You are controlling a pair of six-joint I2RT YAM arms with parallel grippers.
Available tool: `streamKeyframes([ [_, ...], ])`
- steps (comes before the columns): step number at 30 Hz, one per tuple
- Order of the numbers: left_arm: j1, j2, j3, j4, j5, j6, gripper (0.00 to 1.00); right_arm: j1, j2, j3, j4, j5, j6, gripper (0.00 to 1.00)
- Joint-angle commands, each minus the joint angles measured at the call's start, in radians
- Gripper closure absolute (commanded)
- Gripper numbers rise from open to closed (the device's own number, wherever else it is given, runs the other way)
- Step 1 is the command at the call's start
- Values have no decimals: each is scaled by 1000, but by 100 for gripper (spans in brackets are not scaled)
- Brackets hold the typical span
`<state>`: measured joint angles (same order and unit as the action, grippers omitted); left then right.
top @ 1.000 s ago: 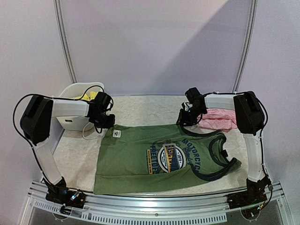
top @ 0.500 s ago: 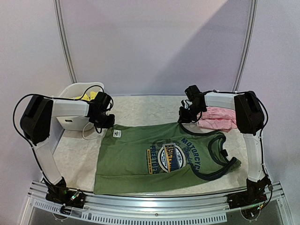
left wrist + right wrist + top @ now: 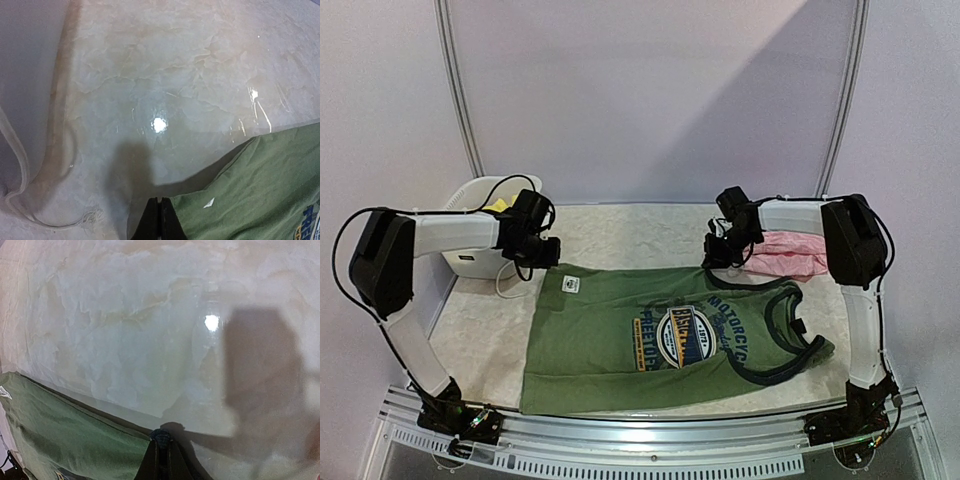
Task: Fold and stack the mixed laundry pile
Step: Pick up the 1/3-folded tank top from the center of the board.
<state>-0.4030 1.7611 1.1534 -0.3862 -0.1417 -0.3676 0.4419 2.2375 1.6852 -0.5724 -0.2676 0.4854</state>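
I need to pull my right gripper back with the dark blue trim next and let go of it on the blue lettering [image 3: 720,314], because that print is further back from the gripper.
The olive-green tank top [image 3: 620,340] lies spread flat on the table, its round blue-orange graphic facing up. My left gripper [image 3: 544,262] is at its far left hem corner. In the left wrist view that gripper [image 3: 160,204] is shut, with the green corner [image 3: 260,190] lifted right against its fingers. My right gripper [image 3: 716,260] is at the far underarm. The right wrist view shows this gripper [image 3: 161,437] shut on the shirt's dark blue trim, green cloth [image 3: 65,435] trailing to the left. A pink garment [image 3: 788,252] lies folded at the far right.
A white slotted basket [image 3: 470,195] stands at the far left behind my left arm, with a yellow garment [image 3: 500,205] in it. A white cord [image 3: 502,287] loops on the table beside the basket. A pale wall closes off the back.
My right gripper has closed on the tank top's dark trim. My left arm has shifted a little left and away, its gripper staying shut at the hem corner.
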Motion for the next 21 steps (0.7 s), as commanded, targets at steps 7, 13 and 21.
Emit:
streamKeyframes([
  [7, -19, -156, -127, 8, 28, -26, 100, -4, -184, -132, 39, -20, -58, 99],
  [13, -21, -217, -166, 9, 41, -34, 100, 12, -244, -171, 40, -25, -84, 100],
  [21, -25, -354, -233, -41, 21, -43, 100, 53, -359, -326, 112, 24, -96, 100],
])
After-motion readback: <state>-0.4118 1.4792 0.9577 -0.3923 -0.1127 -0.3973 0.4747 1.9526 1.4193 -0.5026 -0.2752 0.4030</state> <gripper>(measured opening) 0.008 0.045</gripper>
